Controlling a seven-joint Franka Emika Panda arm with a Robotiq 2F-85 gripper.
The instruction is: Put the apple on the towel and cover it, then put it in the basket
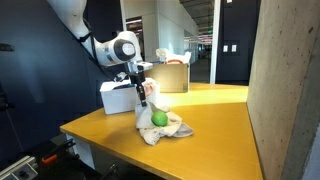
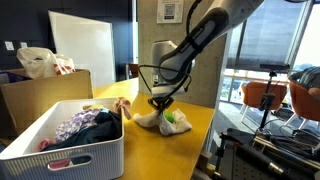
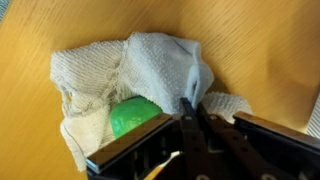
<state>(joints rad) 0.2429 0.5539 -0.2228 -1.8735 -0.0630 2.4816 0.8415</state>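
Note:
My gripper should carry the held fold across the green apple (image 1: 158,118) (image 3: 133,115) toward the concrete pillar and release it there, as the apple still lies bare beside the fold.
A green apple (image 3: 133,115) lies on a crumpled white towel (image 3: 110,70) on the wooden table. In both exterior views the apple (image 1: 158,118) (image 2: 170,117) peeks out from the towel (image 1: 165,128) (image 2: 160,120). My gripper (image 3: 190,108) is shut on a fold of the towel and lifts that corner up over the apple. In an exterior view the gripper (image 1: 143,98) hangs just above the towel pile, and it shows from the other side too (image 2: 160,103). The white basket (image 2: 60,145) stands to one side, holding several cloths.
A cardboard box (image 2: 45,90) with a plastic bag stands behind the basket. A white box (image 1: 117,97) and a cardboard box (image 1: 172,77) sit at the table's far side. A concrete pillar (image 1: 285,90) rises beside the table. Chairs (image 2: 270,95) stand beyond the table edge.

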